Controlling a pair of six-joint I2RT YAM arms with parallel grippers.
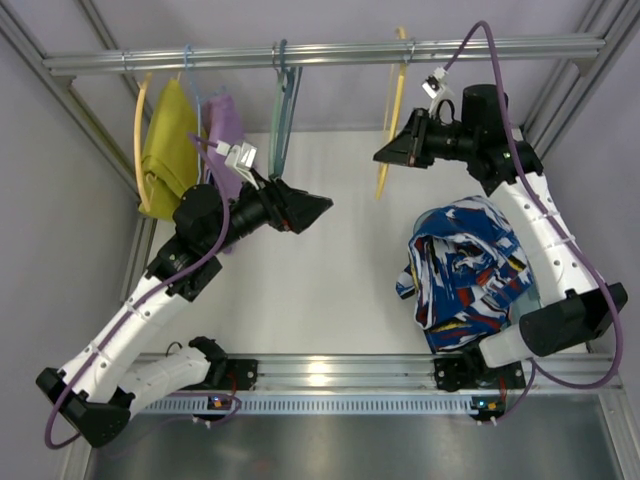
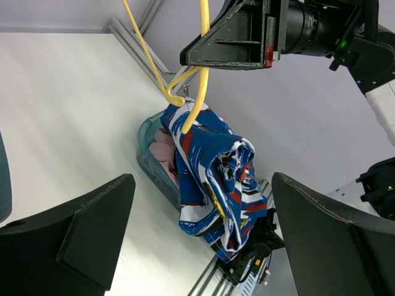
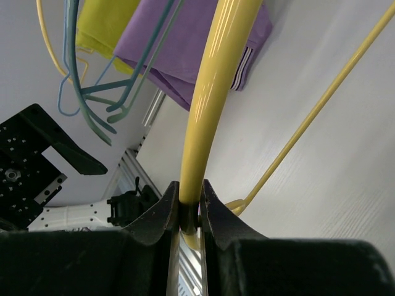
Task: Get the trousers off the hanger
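The hanger's yellow arm comes free from my right gripper next, as the gripper eases outward toward the top bar (image 1: 428, 50) and releases it, with the hanger already bare.
The printed blue, white, red and black trousers (image 1: 470, 270) lie crumpled in a teal basket at the right, off the hanger; they also show in the left wrist view (image 2: 213, 176). The thin yellow hanger (image 1: 393, 120) hangs bare from the top rail. My right gripper (image 1: 385, 153) is shut on the hanger's arm (image 3: 207, 111), which passes between its fingers (image 3: 165, 213). My left gripper (image 1: 325, 207) is open and empty over the table's middle, pointing right toward the trousers.
On the rail at left hang a yellow hanger with mustard cloth (image 1: 165, 150), a purple garment (image 1: 228, 135) and a teal-grey hanger (image 1: 282, 110). The teal basket (image 2: 145, 157) stands by the right arm's base. Aluminium frame posts bound the table.
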